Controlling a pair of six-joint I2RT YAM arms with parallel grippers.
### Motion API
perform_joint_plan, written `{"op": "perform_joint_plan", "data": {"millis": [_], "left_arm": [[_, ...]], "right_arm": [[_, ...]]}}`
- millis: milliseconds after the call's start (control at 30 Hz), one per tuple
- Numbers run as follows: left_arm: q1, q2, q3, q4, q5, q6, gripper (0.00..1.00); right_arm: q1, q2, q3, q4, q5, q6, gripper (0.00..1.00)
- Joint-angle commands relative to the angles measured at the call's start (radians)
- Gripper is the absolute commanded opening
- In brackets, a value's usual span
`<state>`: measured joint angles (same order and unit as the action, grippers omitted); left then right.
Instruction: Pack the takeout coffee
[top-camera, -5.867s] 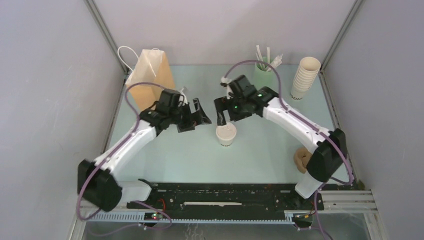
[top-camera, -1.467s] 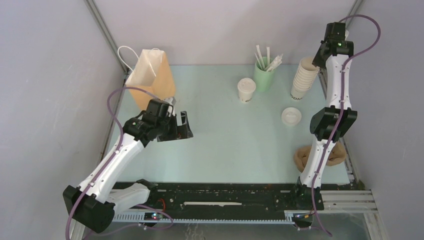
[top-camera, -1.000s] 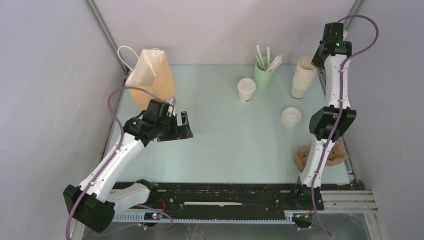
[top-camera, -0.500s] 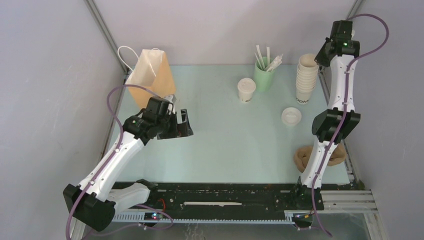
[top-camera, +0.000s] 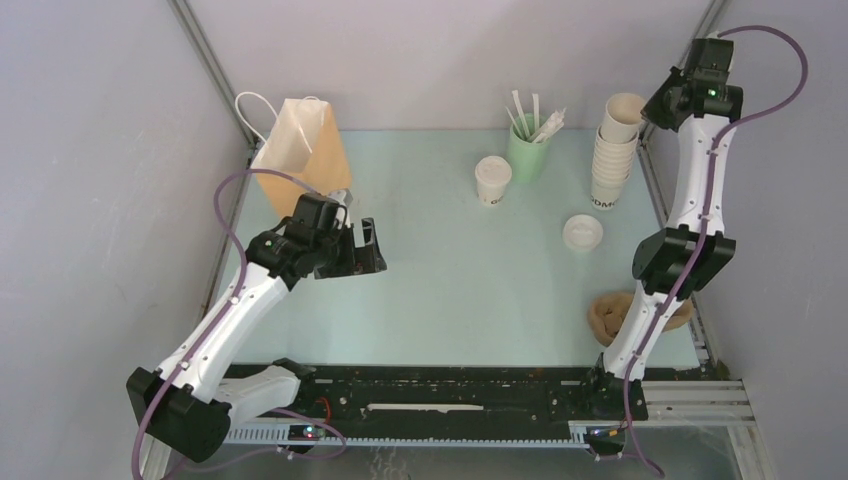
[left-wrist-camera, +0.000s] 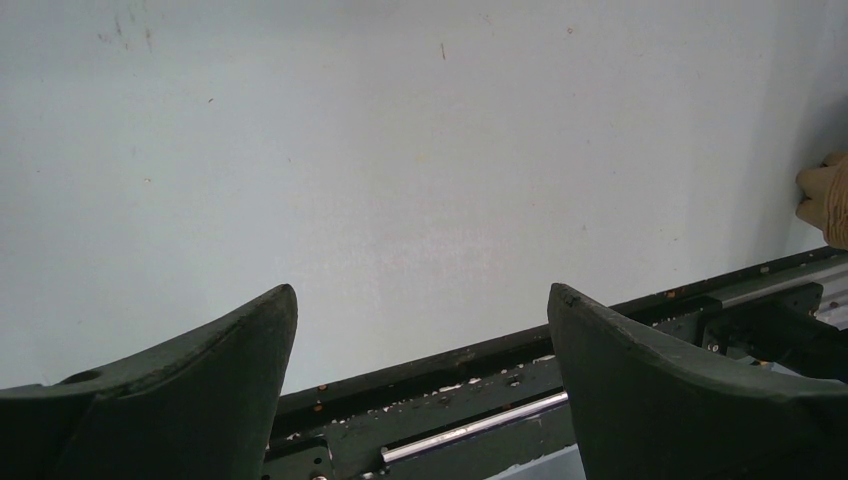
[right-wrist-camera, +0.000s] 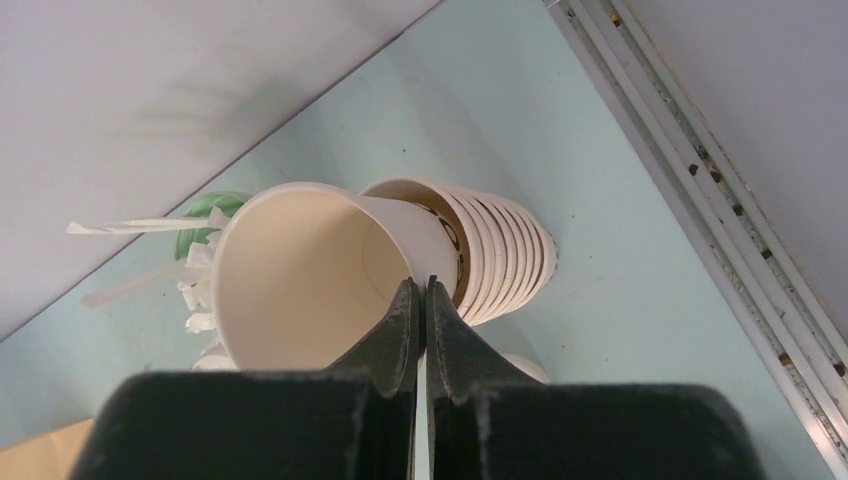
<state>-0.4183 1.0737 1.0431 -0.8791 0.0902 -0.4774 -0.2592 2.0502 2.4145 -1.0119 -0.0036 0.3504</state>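
Observation:
The robot's right gripper needs to bring the lidless cup back and down onto the open tabletop next and release it, because the open tabletop is below, to the left in the top view.
One takeout coffee cup (top-camera: 492, 180), cream-white with a white lid, stands at the back middle of the table. A loose white lid (top-camera: 582, 232) lies to its right. High at the back right, my right gripper (top-camera: 647, 108) (right-wrist-camera: 421, 285) is shut on the wall of a lidless cream cup (top-camera: 625, 110) (right-wrist-camera: 290, 270), which hangs tilted just above the cup stack (top-camera: 605, 170) (right-wrist-camera: 505, 255). One finger is inside the cup and the other outside. My left gripper (top-camera: 365, 250) (left-wrist-camera: 420, 295) hovers open with nothing in it, just in front of the brown paper bag (top-camera: 300, 150).
A green cup of white sticks (top-camera: 527, 150) (right-wrist-camera: 205, 215) stands behind the lidded cup. A brown crumpled object (top-camera: 610, 315) (left-wrist-camera: 825, 195) lies near the right arm's base. Metal frame rails (right-wrist-camera: 690, 170) run along the table's right edge.
My right gripper has pulled the top cup off the stack, moving up and to the right. The stack now stands straighter. The left arm has moved a little to the left.

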Motion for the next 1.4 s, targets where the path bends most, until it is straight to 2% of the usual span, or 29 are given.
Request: {"op": "perform_joint_plan", "data": {"millis": [0, 133, 333, 433, 533, 633, 700, 767, 867, 967, 1200, 1367], "left_arm": [[0.006, -0.01, 0.06, 0.01, 0.019, 0.008, 1.0], [0.006, -0.022, 0.048, 0.013, 0.026, 0.002, 1.0], [0.006, -0.041, 0.038, 0.014, 0.031, -0.003, 1.0], [0.005, -0.048, 0.045, 0.011, 0.028, -0.01, 1.0], [0.005, -0.057, 0.048, 0.007, 0.024, -0.026, 1.0], [0.005, -0.077, 0.034, 0.022, 0.032, -0.054, 1.0], [0.006, -0.095, 0.016, 0.039, 0.037, -0.078, 1.0], [0.005, -0.114, -0.002, 0.056, 0.045, -0.099, 1.0], [0.006, -0.141, -0.011, 0.055, 0.044, -0.115, 1.0], [0.006, -0.178, -0.032, 0.054, 0.042, -0.133, 1.0], [0.005, -0.242, -0.051, 0.023, 0.045, -0.167, 1.0], [0.006, -0.277, -0.055, -0.005, 0.03, -0.172, 1.0]], "right_arm": [[-0.035, -0.116, -0.026, 0.036, 0.0, 0.016, 0.0], [-0.043, -0.126, -0.025, 0.008, -0.003, -0.014, 0.0], [-0.041, -0.148, 0.06, -0.041, -0.003, -0.024, 0.0], [-0.039, -0.193, 0.114, -0.079, 0.004, -0.024, 0.0], [-0.02, -0.284, 0.089, -0.065, -0.021, -0.002, 0.0], [0.103, -0.39, -0.06, -0.039, -0.093, 0.008, 0.0], [0.237, -0.469, -0.258, 0.017, -0.112, 0.008, 0.0], [0.398, -0.543, -0.515, 0.12, -0.151, -0.002, 0.0], [0.58, -0.625, -0.77, 0.249, -0.13, -0.01, 0.0], [0.712, -0.658, -0.98, 0.417, -0.158, -0.008, 0.0], [0.918, -0.561, -1.208, 0.586, -0.053, -0.034, 0.0], [0.977, -0.539, -1.292, 0.658, 0.002, -0.057, 0.0]]}}
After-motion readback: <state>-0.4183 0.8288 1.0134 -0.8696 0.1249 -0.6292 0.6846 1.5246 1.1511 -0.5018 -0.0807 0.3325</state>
